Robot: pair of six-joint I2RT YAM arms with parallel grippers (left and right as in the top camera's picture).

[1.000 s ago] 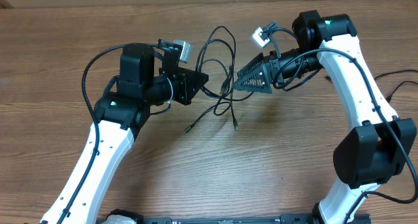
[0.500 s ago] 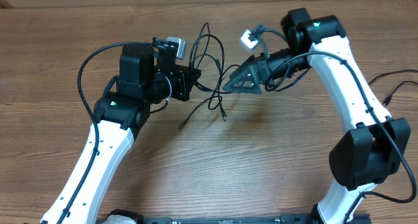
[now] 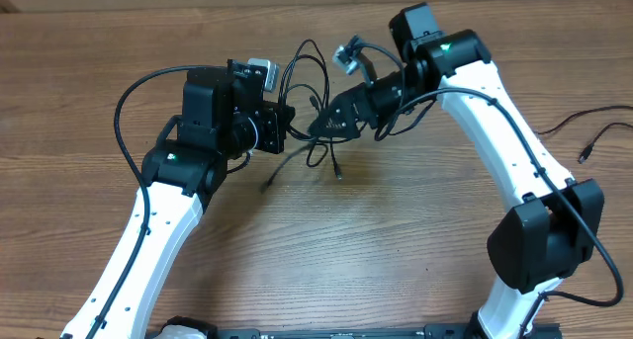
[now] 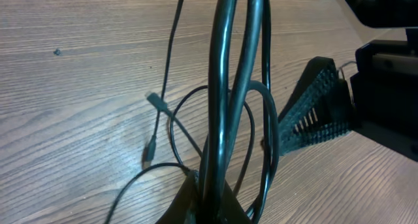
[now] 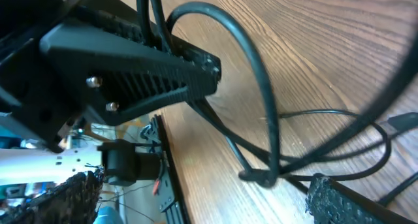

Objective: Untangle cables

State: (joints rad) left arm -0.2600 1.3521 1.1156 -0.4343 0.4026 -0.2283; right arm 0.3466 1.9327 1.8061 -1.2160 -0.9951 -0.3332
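I will next use my left gripper to carry the bunched pieces of the cables back toward the base, turning, and let them go over the bare table, since the open wood between the arms leaves room.
The cables (image 3: 309,77) hang as a bundle of thin black loops between the two arms, with plug ends trailing onto the table (image 3: 337,172). My left gripper (image 3: 285,120) is shut on several strands of the cables (image 4: 225,87), which rise straight out of its jaws (image 4: 210,201). My right gripper (image 3: 316,125) stands open just right of the left one, tips at the loops. In the right wrist view its fingers (image 5: 336,199) straddle a crossing of the cables (image 5: 260,177), gripping nothing, and the left gripper's fingers (image 5: 140,77) fill the upper left.
A separate thin black cord with a plug end (image 3: 584,153) lies at the table's right edge. The left arm's thick black cable (image 3: 129,107) arcs out on the left. The wooden table (image 3: 396,250) stretches in front of both arms.
My right arm has swung left, bringing its open gripper up against the left one. The left gripper and the cables have shifted slightly left and away.
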